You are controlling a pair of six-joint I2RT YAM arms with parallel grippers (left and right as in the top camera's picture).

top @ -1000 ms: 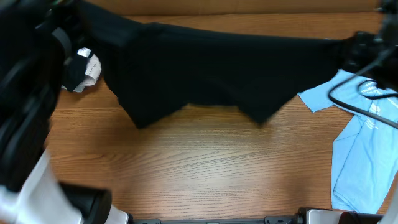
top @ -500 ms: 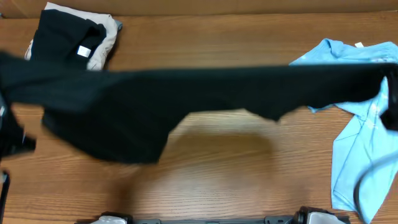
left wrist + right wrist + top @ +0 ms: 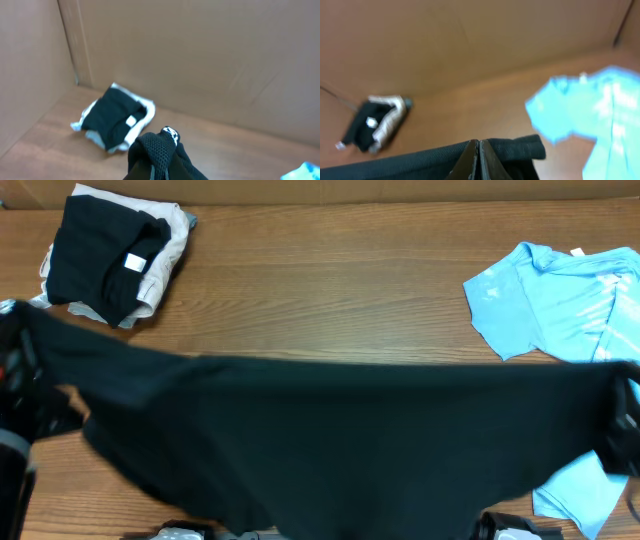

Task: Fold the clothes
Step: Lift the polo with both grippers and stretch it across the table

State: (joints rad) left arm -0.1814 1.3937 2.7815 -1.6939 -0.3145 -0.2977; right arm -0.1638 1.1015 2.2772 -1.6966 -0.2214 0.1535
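I will next move my left gripper outward and down to the bare wood beside the folded pile and let go of the black T-shirt's corner, because the T-shirt is still hanging in midair.
The black T-shirt (image 3: pixel 340 430) hangs stretched across the table's near half, held in the air between both grippers. My left gripper (image 3: pixel 22 380) is shut on its left end at the left edge; the bunched mesh cloth (image 3: pixel 155 150) hides the fingers in the left wrist view. My right gripper (image 3: pixel 625 415) is shut on its right end; the closed fingertips (image 3: pixel 478 150) pinch the cloth (image 3: pixel 515 147) in the right wrist view. A light blue T-shirt (image 3: pixel 570 300) with white print lies crumpled at the right, also in the right wrist view (image 3: pixel 590 107).
A folded pile of black and white clothes (image 3: pixel 115 255) sits at the far left corner, seen also in the left wrist view (image 3: pixel 115 117) and the right wrist view (image 3: pixel 377 125). Cardboard walls (image 3: pixel 200 55) stand behind and beside the wooden table (image 3: pixel 320 290).
Both grippers have carried the stretched black T-shirt from the far side toward the near edge. The folded pile is now uncovered, and the light blue shirt is still partly covered.
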